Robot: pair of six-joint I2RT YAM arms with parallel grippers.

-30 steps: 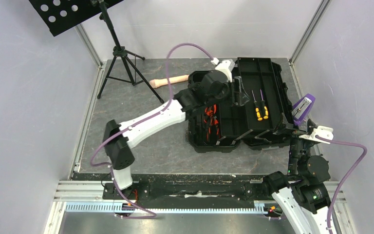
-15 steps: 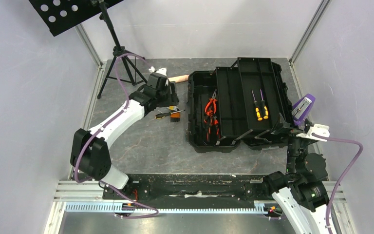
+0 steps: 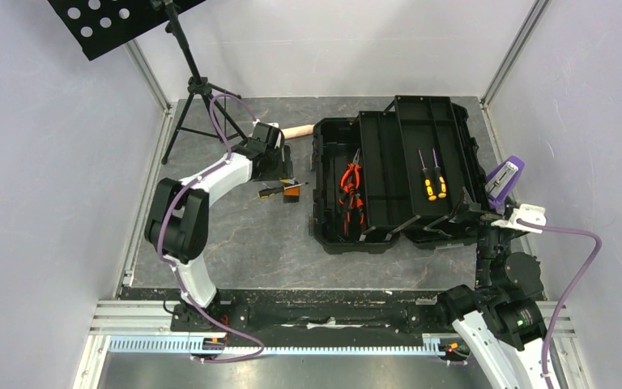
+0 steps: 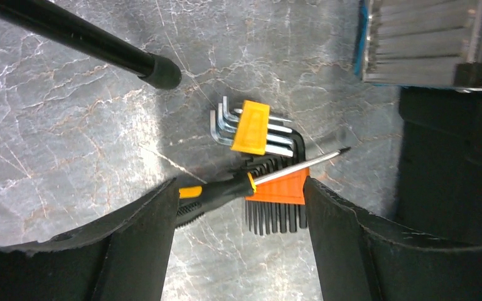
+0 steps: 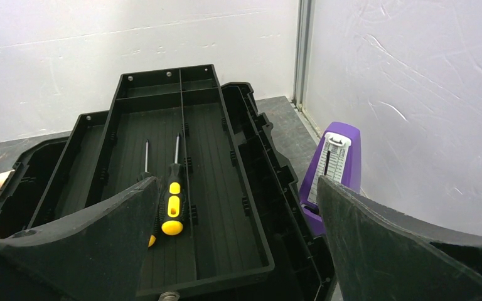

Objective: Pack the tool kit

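The third screwdriver's black handle (image 4: 218,197) has its end lying clear of the orange hex key set (image 4: 279,188), so the robot's left gripper will next go down and pull back to close around that handle.
The black toolbox (image 3: 397,174) lies open on the table's right half. Orange and black pliers (image 3: 350,190) rest in its left tray, and two yellow and black screwdrivers (image 3: 431,180) (image 5: 172,204) in its right tray. A third screwdriver (image 3: 275,191) (image 4: 223,189) lies on the table left of the box, across an orange hex key set (image 4: 279,188), with a yellow hex key set (image 4: 251,128) just beyond. My left gripper (image 3: 279,166) (image 4: 238,207) hovers open above them, holding nothing. My right gripper (image 3: 486,220) (image 5: 237,188) stands open and empty at the box's near right corner.
A purple metronome (image 3: 504,180) (image 5: 334,160) stands right of the toolbox by the wall. A beige cylindrical handle (image 3: 296,131) lies behind my left gripper. A black tripod stand (image 3: 202,97) occupies the far left corner, one foot (image 4: 160,72) near the hex keys.
My left arm has swung from over the toolbox to the table left of it, above the loose screwdriver, and its jaws have widened. The right arm has barely moved.
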